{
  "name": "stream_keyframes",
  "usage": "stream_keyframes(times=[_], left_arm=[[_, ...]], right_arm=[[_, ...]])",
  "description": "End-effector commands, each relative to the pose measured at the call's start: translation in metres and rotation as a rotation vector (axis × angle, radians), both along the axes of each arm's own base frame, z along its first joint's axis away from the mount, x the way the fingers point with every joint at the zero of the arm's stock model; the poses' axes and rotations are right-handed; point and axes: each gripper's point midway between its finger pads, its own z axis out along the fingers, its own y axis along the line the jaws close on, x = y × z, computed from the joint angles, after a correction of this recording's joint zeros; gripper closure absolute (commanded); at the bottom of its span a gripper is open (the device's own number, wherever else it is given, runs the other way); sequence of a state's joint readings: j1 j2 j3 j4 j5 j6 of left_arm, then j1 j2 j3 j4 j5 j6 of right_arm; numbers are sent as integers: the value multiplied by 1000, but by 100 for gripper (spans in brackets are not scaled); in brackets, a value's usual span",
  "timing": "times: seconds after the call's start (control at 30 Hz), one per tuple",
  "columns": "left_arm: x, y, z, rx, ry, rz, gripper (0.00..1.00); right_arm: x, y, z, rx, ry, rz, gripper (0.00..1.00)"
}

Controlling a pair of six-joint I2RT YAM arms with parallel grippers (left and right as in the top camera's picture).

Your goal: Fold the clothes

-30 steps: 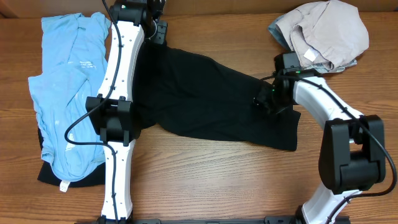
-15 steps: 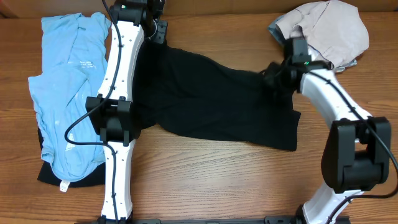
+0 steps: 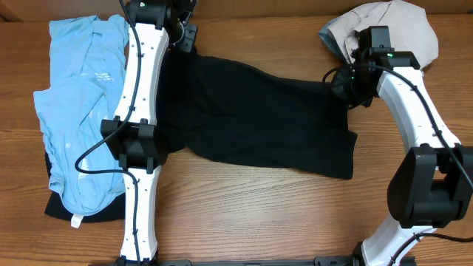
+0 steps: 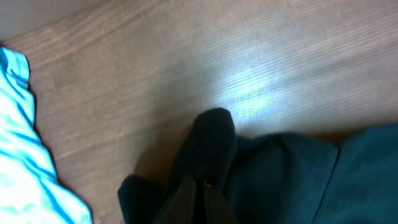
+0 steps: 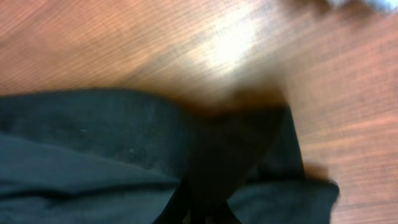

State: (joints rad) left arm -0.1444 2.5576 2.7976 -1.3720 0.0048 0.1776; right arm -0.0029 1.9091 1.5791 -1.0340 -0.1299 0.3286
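The left gripper draws back with the raised fold next and releases it over the black shirt's spread body, since that cloth lies back of the gripper.
The large black shirt (image 3: 251,118) lies spread across the middle of the table. My left gripper (image 3: 183,46) is at its far left corner, shut on a raised fold of the black fabric, as the left wrist view (image 4: 202,186) shows. My right gripper (image 3: 346,87) is at the shirt's far right edge, just below the beige bundle (image 3: 395,37). In the right wrist view (image 5: 202,214) its fingers are closed on a pinched fold of the black shirt (image 5: 93,143). No white neck label shows.
The light blue shirt (image 3: 77,103) lies at the left and also shows in the left wrist view (image 4: 25,149). Another black piece (image 3: 55,203) sticks out under its near end. Bare wood table (image 3: 259,214) lies in front of the black shirt.
My right gripper has moved away and to the right, towards the beige bundle, drawing the shirt's far right edge with it. The left arm has not moved.
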Motion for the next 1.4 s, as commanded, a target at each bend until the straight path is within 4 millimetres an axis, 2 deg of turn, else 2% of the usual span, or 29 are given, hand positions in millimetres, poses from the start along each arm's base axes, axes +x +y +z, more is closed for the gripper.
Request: stream_keyframes(times=[0.0,0.17,0.4,0.53,0.6,0.63,0.67,0.7,0.73,0.8,0.9,0.93,1.07,1.13,1.27,1.37], left_arm=[[-9,4,-1,54,28,-73,96],[-38,8,-12,75,155,-96,96],[-75,1,-26,30,324,-119,96],[-84,2,-41,19,390,-49,96],[-90,1,-50,20,428,-33,96],[-92,1,-54,22,444,-31,94],[-95,1,-58,26,461,-32,86],[-97,1,-61,30,473,-29,73],[-98,1,-63,34,481,-19,51],[-98,2,-63,41,481,-18,23],[-96,5,-58,54,462,-2,3],[-95,4,-55,50,453,2,0],[-89,1,-45,30,412,0,0],[-84,-9,-44,-18,391,-45,0],[-81,-31,-51,-104,374,-230,0],[-79,-37,-63,-101,367,-318,0]], right_arm=[[-7,1,4,13,22,27,96],[-33,-3,-9,-12,127,37,96],[-71,-9,-45,-6,262,15,96],[-88,-7,-58,40,318,4,96],[-94,-5,-60,57,339,2,91],[-96,-4,-60,64,346,2,87],[-97,-4,-59,65,351,4,79],[-98,-4,-59,64,352,11,75],[-98,-4,-59,63,350,25,67],[-97,-4,-59,61,343,35,56],[-93,-5,-60,60,327,35,51],[-91,-5,-60,60,322,34,51],[-87,-4,-60,67,302,36,50],[-83,-2,-60,76,288,37,49],[-77,-1,-60,80,261,38,49],[-74,-2,-60,79,250,38,49]])
